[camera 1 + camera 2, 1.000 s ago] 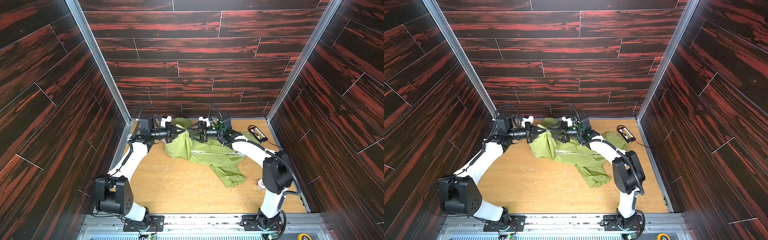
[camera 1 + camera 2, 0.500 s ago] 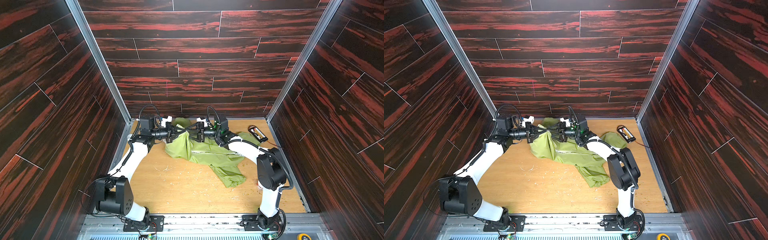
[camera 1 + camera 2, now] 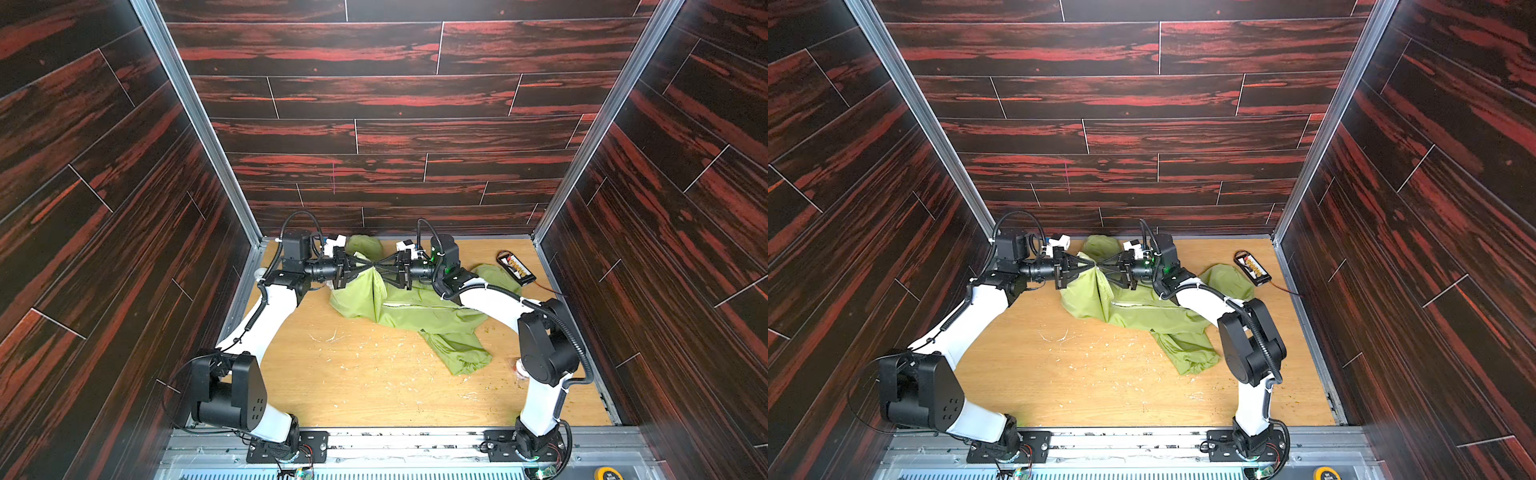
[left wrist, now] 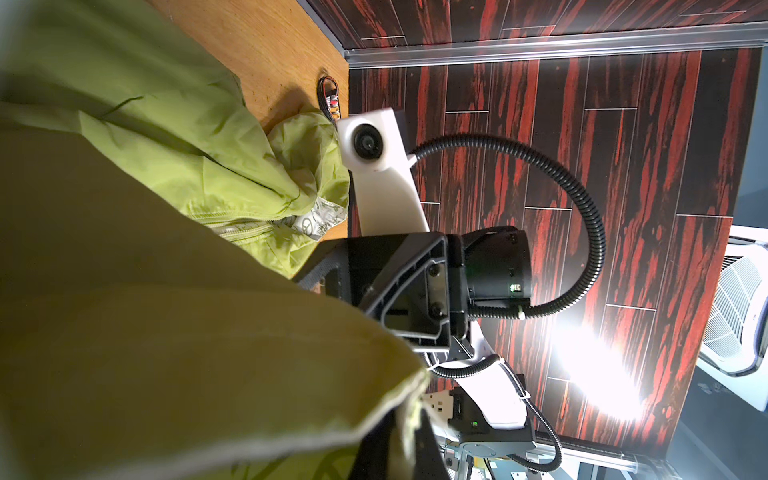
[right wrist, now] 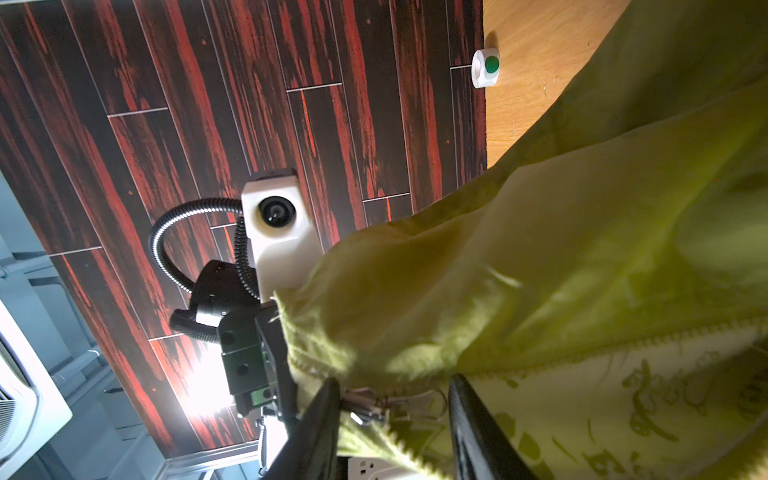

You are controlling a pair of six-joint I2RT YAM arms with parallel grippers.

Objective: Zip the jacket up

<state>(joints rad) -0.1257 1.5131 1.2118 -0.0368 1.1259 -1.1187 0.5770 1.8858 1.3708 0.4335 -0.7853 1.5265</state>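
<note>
My left gripper brings the lifted hemmed edge down and back to the bare tabletop by the jacket next and releases it there.
The lime-green jacket [image 3: 415,309] [image 3: 1142,311] lies crumpled at the back of the wooden table [image 3: 374,395], one fold lifted between the two arms. My left gripper [image 3: 370,266] [image 3: 1093,264] [image 4: 407,415] is shut on a hemmed edge of the jacket [image 4: 166,174]. My right gripper [image 3: 379,266] [image 3: 1101,264] [image 5: 395,386] faces it tip to tip. It is open, and its jaws straddle the metal zipper slider [image 5: 365,405]; one finger [image 5: 324,415] touches it. The zipper teeth [image 5: 623,347] and the white patterned lining [image 5: 623,407] show beside it.
A black device with red wires [image 3: 515,267] [image 3: 1252,267] lies at the back right. A white tape roll with a green dot [image 5: 485,68] sits by the left wall. Pale flecks [image 3: 353,353] litter the table. Dark wood-patterned walls enclose three sides.
My right gripper has moved down slightly, and its jaws have narrowed around the zipper slider. The left gripper has stayed shut in place.
</note>
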